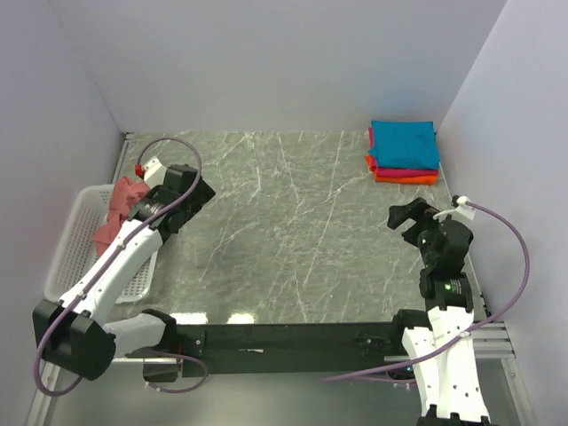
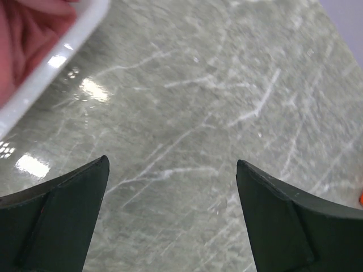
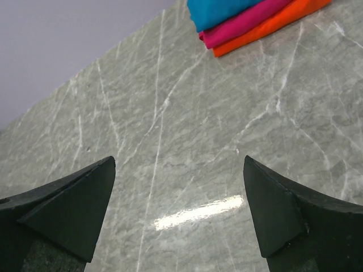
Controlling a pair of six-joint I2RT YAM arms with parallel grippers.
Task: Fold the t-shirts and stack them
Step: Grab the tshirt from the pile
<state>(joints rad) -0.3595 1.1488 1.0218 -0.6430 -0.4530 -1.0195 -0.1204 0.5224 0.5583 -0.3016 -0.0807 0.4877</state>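
The robot's left gripper will next go left in the top view, over the basket rim (image 2: pixel 57 62) and down onto the salmon t-shirt's far end (image 2: pixel 50 18), because the basket rim is between them.
A crumpled salmon t-shirt (image 1: pixel 118 206) lies in the white mesh basket (image 1: pixel 75 232) at the left; it also shows in the left wrist view (image 2: pixel 22 39) behind the basket rim (image 2: pixel 57 62). A folded stack sits at the far right: teal t-shirt (image 1: pixel 404 142) on top, magenta t-shirt (image 1: pixel 398 170) under it, orange t-shirt (image 1: pixel 406 178) at the bottom. The right wrist view shows the teal (image 3: pixel 218 11), magenta (image 3: pixel 244 25) and orange (image 3: pixel 272 25) layers. My left gripper (image 1: pixel 204 191) (image 2: pixel 170 161) is open and empty just right of the basket. My right gripper (image 1: pixel 401 216) (image 3: pixel 178 158) is open and empty, in front of the stack.
Grey marble tabletop (image 1: pixel 293 231) between the arms. White walls close in on the left, back and right. The basket stands along the left edge. A black rail (image 1: pixel 284 337) runs along the near edge between the arm bases.
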